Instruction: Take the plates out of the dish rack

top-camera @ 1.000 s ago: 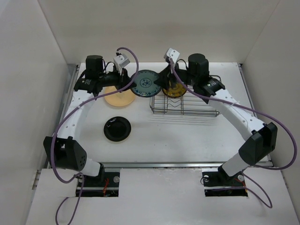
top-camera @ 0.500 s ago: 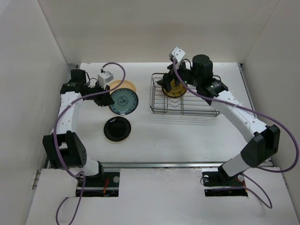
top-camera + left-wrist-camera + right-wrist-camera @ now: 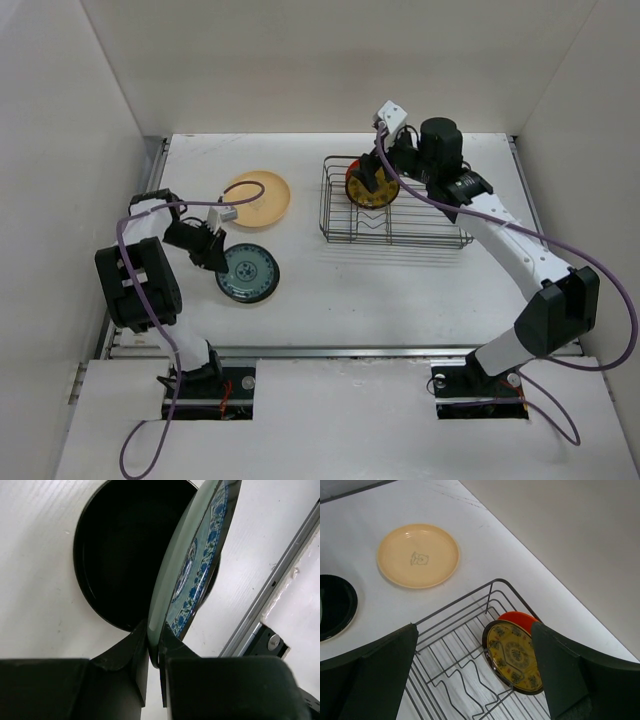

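The robot's left gripper needs to stay almost where it is and open its fingers off the teal plate's rim, to release the teal plate (image 3: 248,272) tilted over the black plate.
A dark teal patterned plate (image 3: 248,272) (image 3: 200,565) is pinched by its rim in my left gripper (image 3: 213,250) (image 3: 154,632), which is shut on it. The plate hangs tilted just over a black plate (image 3: 120,555) at the front left. The dish rack (image 3: 400,228) (image 3: 455,650) holds a yellow patterned plate (image 3: 373,192) (image 3: 515,656) standing on edge, with an orange-red plate (image 3: 357,170) (image 3: 519,619) right behind it. My right gripper (image 3: 372,176) (image 3: 474,630) hovers open above these two and touches neither. A peach plate (image 3: 258,198) (image 3: 417,555) lies flat left of the rack.
The black plate (image 3: 332,605) also shows at the left edge of the right wrist view. A metal rail (image 3: 280,580) runs along the table's front edge close to the teal plate. White walls enclose the table on three sides.
My left arm has carried the teal plate from beside the rack to the front left, down over the black plate. My right gripper has opened and drawn back above the rack.
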`<state>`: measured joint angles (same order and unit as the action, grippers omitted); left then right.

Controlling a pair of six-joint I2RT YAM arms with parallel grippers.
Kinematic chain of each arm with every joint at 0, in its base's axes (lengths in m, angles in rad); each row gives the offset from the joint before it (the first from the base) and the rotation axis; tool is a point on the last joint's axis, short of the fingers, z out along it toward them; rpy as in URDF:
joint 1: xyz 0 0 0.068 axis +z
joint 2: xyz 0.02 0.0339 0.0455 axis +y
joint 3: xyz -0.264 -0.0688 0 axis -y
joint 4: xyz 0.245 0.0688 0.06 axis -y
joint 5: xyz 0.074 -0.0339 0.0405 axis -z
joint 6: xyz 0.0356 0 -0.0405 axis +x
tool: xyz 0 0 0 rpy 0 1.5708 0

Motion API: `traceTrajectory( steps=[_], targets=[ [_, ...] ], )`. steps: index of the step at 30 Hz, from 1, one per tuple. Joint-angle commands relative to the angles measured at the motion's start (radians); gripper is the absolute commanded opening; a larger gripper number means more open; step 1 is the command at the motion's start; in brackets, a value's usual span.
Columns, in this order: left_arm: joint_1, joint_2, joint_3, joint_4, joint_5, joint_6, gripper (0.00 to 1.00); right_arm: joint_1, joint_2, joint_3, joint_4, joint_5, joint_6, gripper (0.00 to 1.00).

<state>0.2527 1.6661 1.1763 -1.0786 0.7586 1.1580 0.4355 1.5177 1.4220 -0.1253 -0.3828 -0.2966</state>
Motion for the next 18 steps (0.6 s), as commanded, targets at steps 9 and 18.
traceTrajectory(
  steps=[9, 18],
  targets=[
    [0.000, 0.142, 0.054, -0.053, 0.005, 0.058, 0.10, -0.020, -0.037, -0.014, 0.049, 0.001, -0.022, 1.00],
    [0.000, 0.175, 0.121, -0.053, 0.005, 0.017, 0.58, -0.029, -0.028, -0.014, 0.049, -0.008, -0.022, 1.00]
  ],
)
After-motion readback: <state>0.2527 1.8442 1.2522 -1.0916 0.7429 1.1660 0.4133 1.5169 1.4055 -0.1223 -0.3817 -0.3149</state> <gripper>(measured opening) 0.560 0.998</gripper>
